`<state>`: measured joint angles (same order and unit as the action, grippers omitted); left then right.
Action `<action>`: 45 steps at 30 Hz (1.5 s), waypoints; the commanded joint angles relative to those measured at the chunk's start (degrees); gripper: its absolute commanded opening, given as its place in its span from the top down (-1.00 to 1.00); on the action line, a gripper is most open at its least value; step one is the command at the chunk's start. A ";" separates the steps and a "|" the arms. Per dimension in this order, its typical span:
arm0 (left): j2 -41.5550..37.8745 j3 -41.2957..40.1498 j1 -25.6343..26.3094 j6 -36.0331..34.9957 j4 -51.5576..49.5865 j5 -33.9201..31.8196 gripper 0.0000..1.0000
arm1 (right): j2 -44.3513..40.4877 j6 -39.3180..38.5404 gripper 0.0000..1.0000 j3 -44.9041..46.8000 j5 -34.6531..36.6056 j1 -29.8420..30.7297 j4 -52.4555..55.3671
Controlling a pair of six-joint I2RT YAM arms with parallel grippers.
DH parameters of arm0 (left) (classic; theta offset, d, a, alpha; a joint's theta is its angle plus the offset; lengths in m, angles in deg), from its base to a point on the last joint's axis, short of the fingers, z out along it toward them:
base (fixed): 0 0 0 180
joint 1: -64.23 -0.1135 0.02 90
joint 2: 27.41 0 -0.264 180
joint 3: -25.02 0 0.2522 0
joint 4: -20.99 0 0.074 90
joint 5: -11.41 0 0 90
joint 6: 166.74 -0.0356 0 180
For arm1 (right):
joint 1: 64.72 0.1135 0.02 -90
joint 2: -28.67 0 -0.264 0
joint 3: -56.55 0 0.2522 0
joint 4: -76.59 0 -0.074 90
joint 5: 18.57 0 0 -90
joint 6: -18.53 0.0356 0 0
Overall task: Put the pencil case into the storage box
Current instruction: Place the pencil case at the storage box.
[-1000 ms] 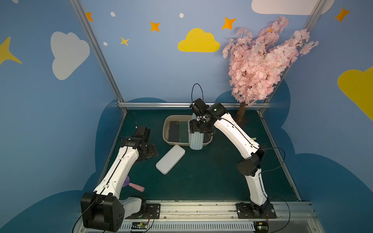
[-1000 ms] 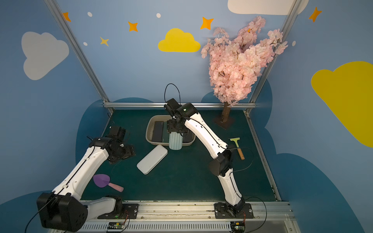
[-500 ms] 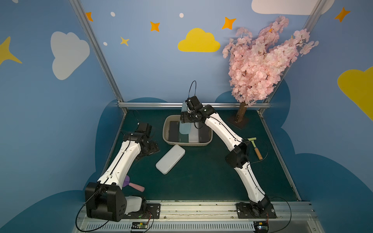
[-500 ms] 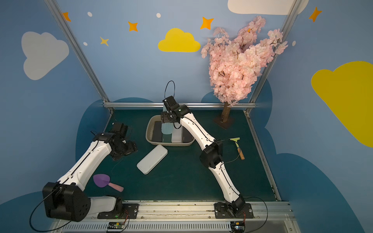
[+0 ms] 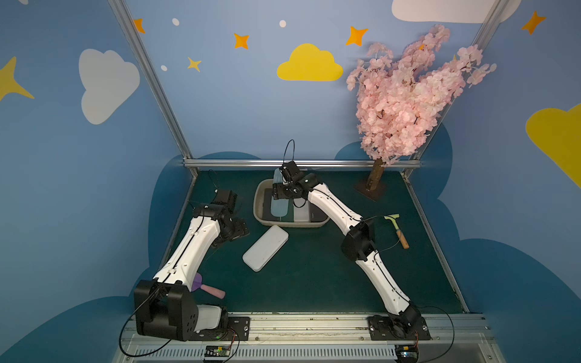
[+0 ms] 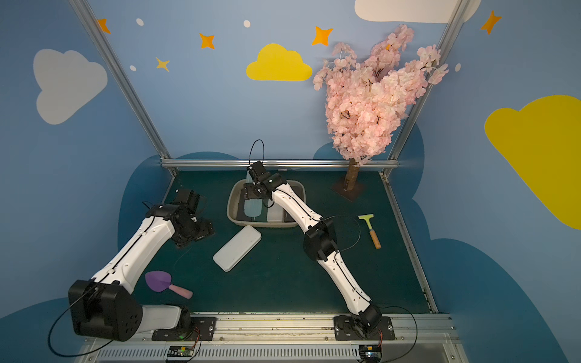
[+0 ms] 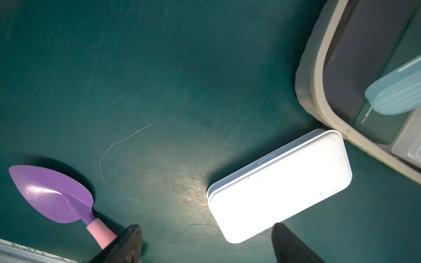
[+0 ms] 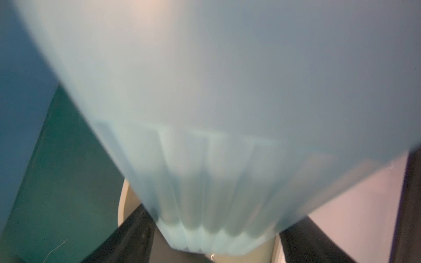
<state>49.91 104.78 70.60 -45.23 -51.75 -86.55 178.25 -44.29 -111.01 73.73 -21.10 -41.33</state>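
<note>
My right gripper comes down toward the green piece (image 5: 290, 210) beside the white case inside the box next and releases. The blue pencil case still hangs above it.
A light blue ribbed pencil case (image 5: 279, 206) hangs tilted over the left half of the beige storage box (image 5: 258, 213), and my right gripper (image 5: 284, 191) is shut on it. In the right wrist view the blue case (image 8: 216, 113) fills most of the picture, between the dark fingers (image 8: 129, 236). Both top views show the case (image 6: 253, 209) above the box (image 6: 232, 210). A white pencil case (image 5: 265, 247) lies flat on the green mat in front of the box. My left gripper (image 7: 207, 227) hovers open and empty beside that white case (image 7: 280, 184).
Dark cases (image 5: 316, 215) and a white case (image 5: 301, 213) lie inside the box. A purple trowel (image 6: 163, 283) with a pink handle lies front left. A green-headed scraper (image 5: 396, 228) lies to the right. A pink blossom tree (image 5: 405, 100) stands at the back right.
My right arm has carried the blue pencil case from over the box's right half and front rim to over its left half, tilting it. The left arm has shifted only slightly.
</note>
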 commanded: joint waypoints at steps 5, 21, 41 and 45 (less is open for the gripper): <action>0.11 0.04 -0.39 -1.23 -0.87 -0.47 -0.83 | 0.26 0.94 0.02 -2.21 0.77 -0.18 8.59; 0.27 -2.18 -0.67 -0.49 0.49 0.33 -0.84 | 3.93 5.10 -0.23 -2.21 -3.60 -2.10 14.02; -0.93 -2.67 -0.66 -0.70 -0.24 -0.06 -0.84 | 5.68 6.79 -0.60 -2.21 -9.46 -1.34 10.69; -1.00 -2.78 -0.66 -0.74 -0.15 0.03 -0.84 | 5.55 6.71 -0.68 -2.12 -10.25 -1.35 10.79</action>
<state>49.84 102.62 70.21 -45.62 -51.31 -86.31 181.60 -38.24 -112.78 67.20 -23.53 -33.83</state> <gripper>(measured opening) 0.919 0.839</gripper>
